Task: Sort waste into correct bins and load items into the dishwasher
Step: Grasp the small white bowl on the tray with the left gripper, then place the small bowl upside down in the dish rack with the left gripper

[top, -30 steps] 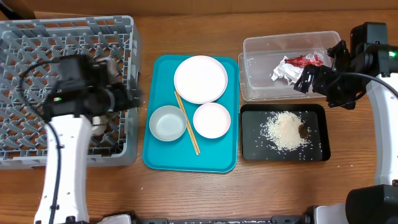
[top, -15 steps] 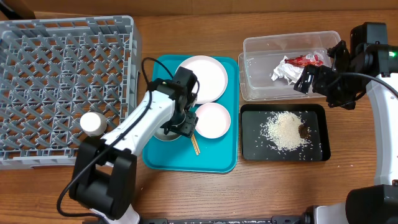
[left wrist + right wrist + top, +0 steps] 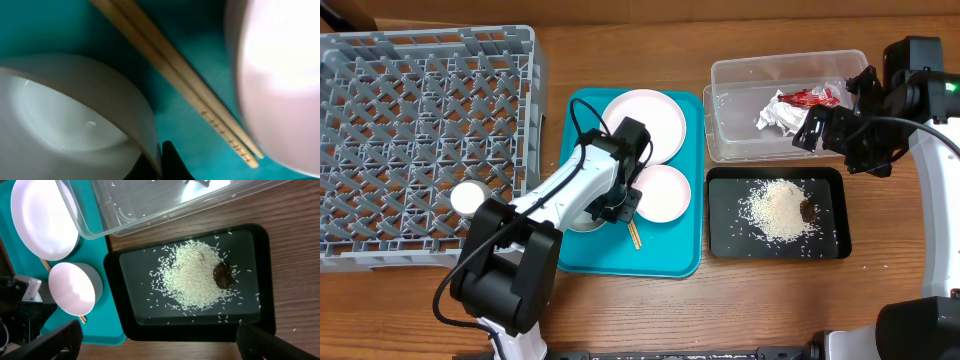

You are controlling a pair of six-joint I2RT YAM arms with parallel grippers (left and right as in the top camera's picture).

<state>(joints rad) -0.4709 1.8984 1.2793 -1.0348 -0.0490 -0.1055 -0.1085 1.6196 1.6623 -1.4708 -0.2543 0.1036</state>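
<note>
My left gripper's grey bowl next needs lifting, swinging over the rack, then tilting and lowering onto the empty pegs beyond the cup.
My left gripper [image 3: 618, 207] is shut on the rim of the grey bowl [image 3: 75, 115], one finger inside and one outside; this gripper [image 3: 159, 166] sits low over the teal tray. The arm covers most of that bowl [image 3: 582, 217] from above. Chopsticks [image 3: 175, 75] lie between it and the pink bowl [image 3: 663, 192]. The white plate [image 3: 650, 120] is behind. A cup [image 3: 468, 197] stands in the dishwasher rack [image 3: 420, 100]. Red wrapper [image 3: 810, 97] and white paper [image 3: 778, 115] lie in the clear tub [image 3: 720, 110]. Rice [image 3: 192, 275] and a brown scrap [image 3: 224, 276] lie in the black tray [image 3: 125, 325]. My right gripper [image 3: 835, 115] hangs open above the tub's right end.
The teal serving tray [image 3: 630, 255] sits mid-table between the rack and the two bins. Bare wooden table [image 3: 740, 310] runs along the front edge. The right arm's elbow and forearm are at the far right.
My left arm swung from the rack to the teal tray, leaving the cup in the rack. Its jaws closed onto the grey bowl's rim. The right arm stayed still.
</note>
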